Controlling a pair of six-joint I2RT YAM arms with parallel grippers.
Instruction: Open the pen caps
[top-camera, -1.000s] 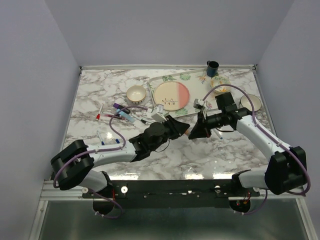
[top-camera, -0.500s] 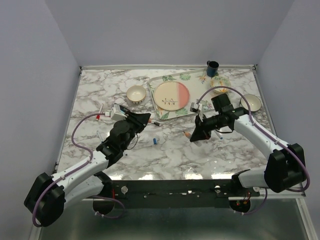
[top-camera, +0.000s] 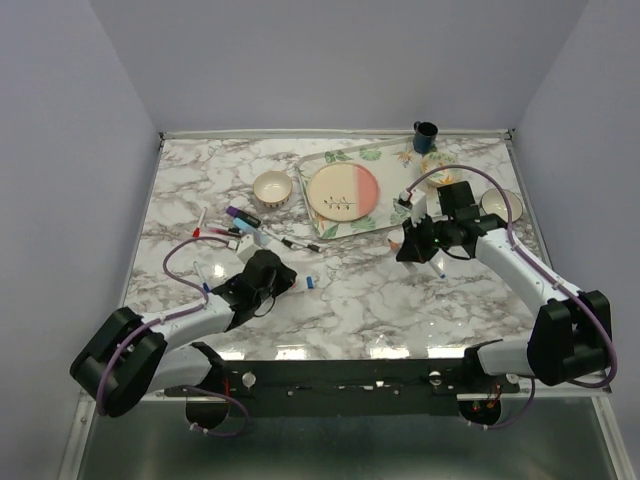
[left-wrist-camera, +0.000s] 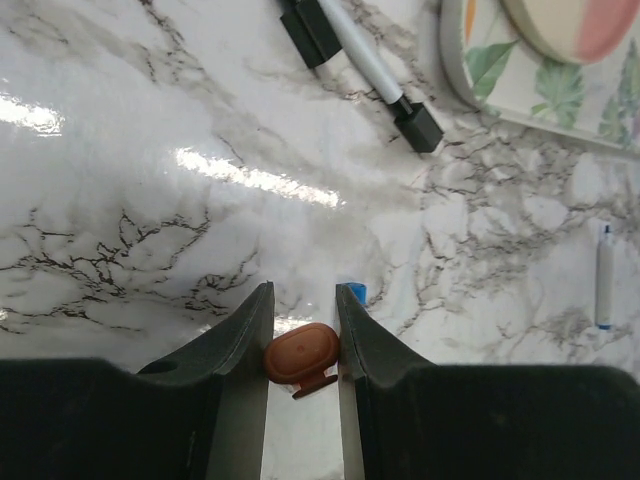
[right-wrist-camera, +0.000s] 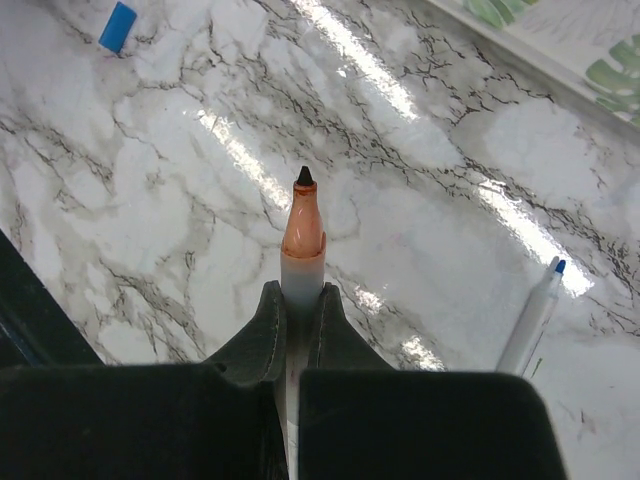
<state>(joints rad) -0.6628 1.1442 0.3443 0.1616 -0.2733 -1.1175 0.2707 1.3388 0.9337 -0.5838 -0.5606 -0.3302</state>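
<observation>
Next, my right gripper lowers toward the blue-tipped pen and turns to lay the white pen alongside, since the white pen's orange tip is already bare.
My left gripper (top-camera: 284, 281) (left-wrist-camera: 300, 292) is shut on an orange pen cap (left-wrist-camera: 297, 353), low over the table at the near left. A loose blue cap (top-camera: 311, 283) (left-wrist-camera: 356, 291) lies just past its right finger. My right gripper (top-camera: 408, 246) (right-wrist-camera: 300, 298) is shut on a white pen (right-wrist-camera: 302, 262), whose bare orange tip (right-wrist-camera: 303, 225) points toward the table's middle. Several other pens (top-camera: 243, 226) lie at the left, with purple, red and black ends. An uncapped blue-tipped pen (top-camera: 438, 268) (right-wrist-camera: 533, 312) lies by the right gripper.
A floral tray (top-camera: 318, 160) holds a pink and cream plate (top-camera: 343, 190). A small bowl (top-camera: 272, 187) stands left of the tray. A dark mug (top-camera: 425, 135) and another bowl (top-camera: 501, 205) are at the back right. A black-capped pen (left-wrist-camera: 362, 62) lies ahead of my left gripper.
The two grippers met at the table's middle, then pulled apart. My left arm swung away left and now sits near the front with the orange cap. My right gripper drew back right with the pen.
</observation>
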